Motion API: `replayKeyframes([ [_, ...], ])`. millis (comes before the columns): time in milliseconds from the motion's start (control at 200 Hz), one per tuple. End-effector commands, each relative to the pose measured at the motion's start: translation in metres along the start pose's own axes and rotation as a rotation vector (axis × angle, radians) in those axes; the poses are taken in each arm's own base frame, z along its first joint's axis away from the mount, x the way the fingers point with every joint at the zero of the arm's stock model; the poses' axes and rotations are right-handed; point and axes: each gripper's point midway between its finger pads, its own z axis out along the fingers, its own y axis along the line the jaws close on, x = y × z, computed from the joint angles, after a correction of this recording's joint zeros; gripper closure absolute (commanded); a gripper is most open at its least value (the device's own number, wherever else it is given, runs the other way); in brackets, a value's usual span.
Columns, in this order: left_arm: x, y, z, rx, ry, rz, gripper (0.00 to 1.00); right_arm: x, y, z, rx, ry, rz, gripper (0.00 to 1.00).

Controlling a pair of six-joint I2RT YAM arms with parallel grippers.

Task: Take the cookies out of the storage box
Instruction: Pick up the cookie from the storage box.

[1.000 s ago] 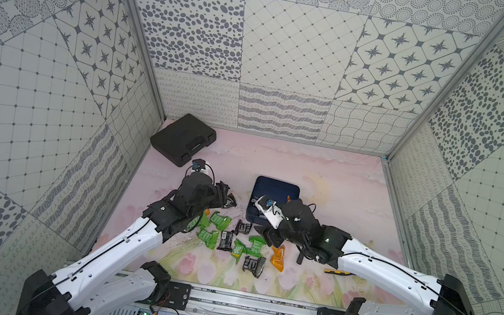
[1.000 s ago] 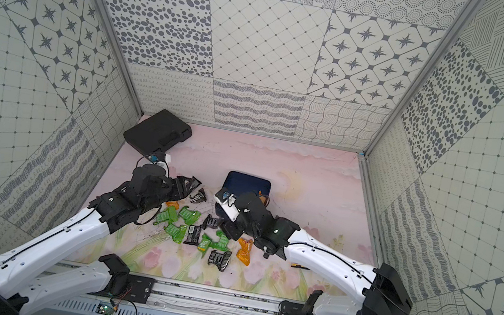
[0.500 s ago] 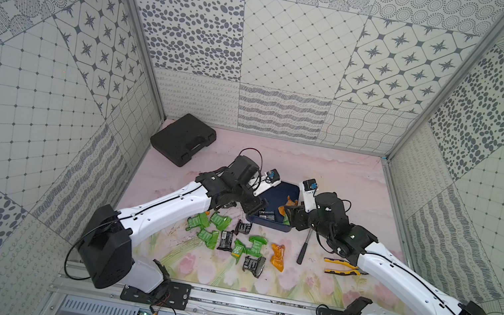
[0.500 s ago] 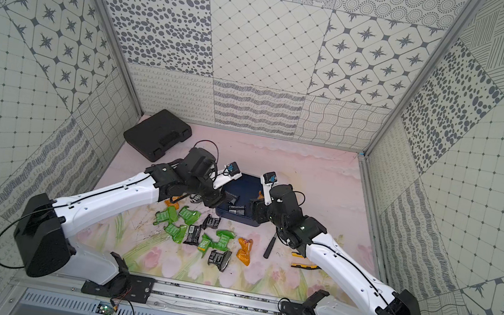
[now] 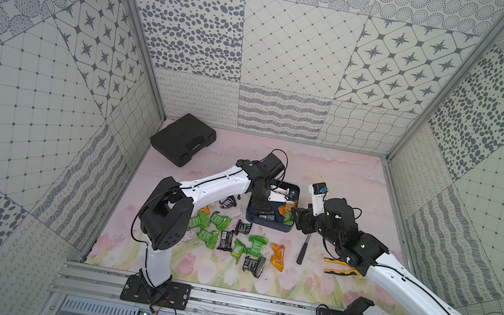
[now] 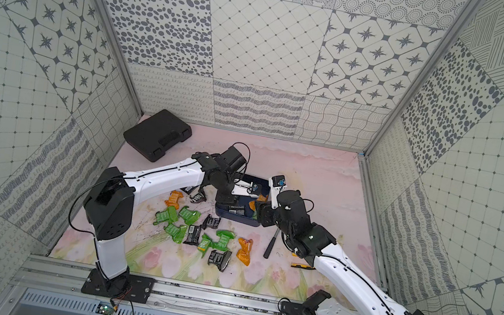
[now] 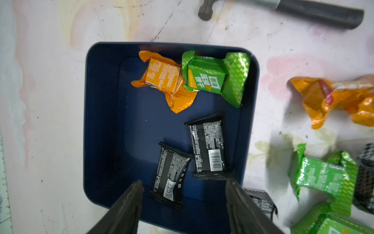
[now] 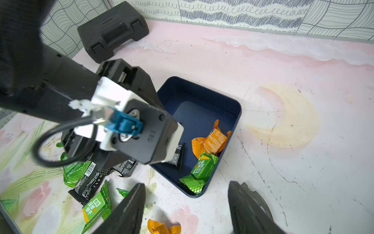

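Note:
I should next lower my open left gripper around the black packet farther from the box's near rim, because the packet lies below and there is bare box bottom beside it for my fingers.
The navy storage box (image 7: 113, 121) lies mid-table, also seen in both top views (image 5: 270, 225) (image 6: 235, 216). Inside it lie an orange cookie packet (image 7: 165, 78), a green one (image 7: 210, 78) and two black ones (image 7: 208, 145) (image 7: 171, 172). My left gripper (image 7: 184, 183) hangs open over the box's left side, above a black packet, holding nothing. My right gripper (image 8: 187, 184) is open and empty just outside the box corner where the green packet (image 8: 202, 168) lies. Several more cookies (image 5: 229, 238) are scattered on the table in front of the box.
A black moulded case (image 5: 181, 142) lies at the back left. A hammer (image 5: 302, 249) and yellow-handled pliers (image 5: 337, 271) lie right of the loose packets, under my right arm. Patterned walls close in the table on three sides.
The left arm has swung in from the left of the box, and the right arm has moved to the right. The left gripper now hangs over it and the right one beside it.

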Motion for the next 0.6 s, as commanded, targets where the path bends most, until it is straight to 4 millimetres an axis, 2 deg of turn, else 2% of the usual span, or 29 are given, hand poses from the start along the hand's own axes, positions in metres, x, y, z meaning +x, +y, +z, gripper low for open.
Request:
replayKeyframes([
  [0,0.029,-0.02,0.01,0.163,0.118,0.188,0.32,-0.005,-0.005,-0.005,0.022,-0.031,0.008,0.31],
  [105,0.038,-0.017,0.024,0.172,0.155,0.209,0.32,-0.005,-0.007,-0.006,0.029,-0.035,0.005,0.31],
  [270,0.037,-0.011,0.035,0.184,0.154,0.215,0.32,-0.004,-0.009,-0.006,0.035,-0.036,0.004,0.31],
  [595,0.053,0.0,0.065,0.178,0.208,0.219,0.32,-0.004,-0.009,-0.009,0.03,-0.021,0.008,0.32],
])
